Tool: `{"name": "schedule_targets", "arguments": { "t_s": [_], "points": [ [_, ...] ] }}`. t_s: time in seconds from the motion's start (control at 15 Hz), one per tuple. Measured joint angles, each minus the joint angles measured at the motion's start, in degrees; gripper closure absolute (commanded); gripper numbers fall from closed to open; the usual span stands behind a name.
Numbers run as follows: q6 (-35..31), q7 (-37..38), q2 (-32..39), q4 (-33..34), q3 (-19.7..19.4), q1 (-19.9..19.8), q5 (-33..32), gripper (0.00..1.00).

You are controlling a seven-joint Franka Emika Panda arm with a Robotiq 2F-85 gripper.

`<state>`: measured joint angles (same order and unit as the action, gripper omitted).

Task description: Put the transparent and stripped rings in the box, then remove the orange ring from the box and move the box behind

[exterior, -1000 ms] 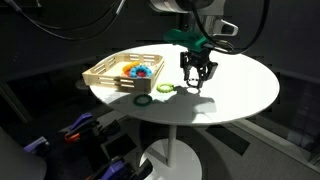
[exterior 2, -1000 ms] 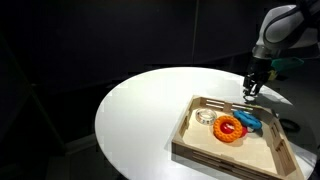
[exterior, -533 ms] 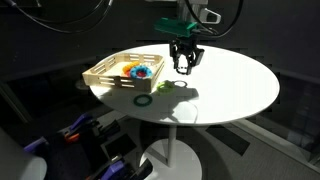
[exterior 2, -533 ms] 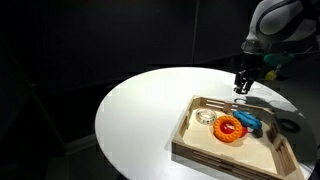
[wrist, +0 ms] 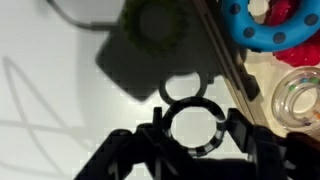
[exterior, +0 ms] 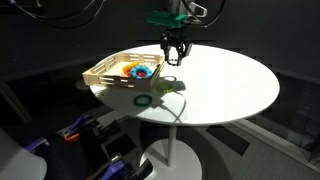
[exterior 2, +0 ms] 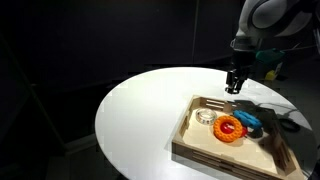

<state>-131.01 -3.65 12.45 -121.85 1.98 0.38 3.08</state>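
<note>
I will move my gripper over the side of the box, toward the right in the wrist view, and let go of the striped ring by the transparent ring (wrist: 298, 98), because the striped ring is hanging outside the box.
In the wrist view my gripper (wrist: 192, 127) is shut on the striped ring (wrist: 206, 147), which hangs flat between the jaws above the white table, just outside the box wall (wrist: 226, 58). The transparent ring (wrist: 298, 98) lies inside the box (exterior 2: 185, 128), also seen as a clear ring (exterior 2: 205, 117) beside the orange ring (exterior 2: 231, 128). In both exterior views the gripper (exterior: 173, 56) (exterior 2: 233, 86) hovers in the air at the far edge of the box (exterior: 103, 72).
A blue ring (exterior 2: 249, 120) (wrist: 252, 27) lies in the box against the orange one. On the round white table (exterior: 230, 90) outside the box lie a dark green ring (exterior: 144, 100) (wrist: 156, 24) and a yellow-green ring (exterior: 163, 88).
The gripper has risen off the table with the striped ring in it and moved toward the box. The rings in the box have not moved.
</note>
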Motion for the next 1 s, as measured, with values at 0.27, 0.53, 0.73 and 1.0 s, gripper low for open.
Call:
{"name": "schedule_targets", "arguments": {
  "t_s": [0.27, 0.53, 0.73, 1.0],
  "points": [
    [0.91, -0.15, 0.01, 1.28, 1.42, 1.20, 0.02, 0.59],
    [0.91, -0.43, 0.08, 1.92, 2.89, 2.57, 0.02, 0.59],
    [0.91, -0.84, 0.12, 1.96, 3.94, 3.60, 0.02, 0.59],
    [0.91, -1.32, 0.25, 1.96, 4.89, 4.88, 0.02, 0.36]
  ]
}}
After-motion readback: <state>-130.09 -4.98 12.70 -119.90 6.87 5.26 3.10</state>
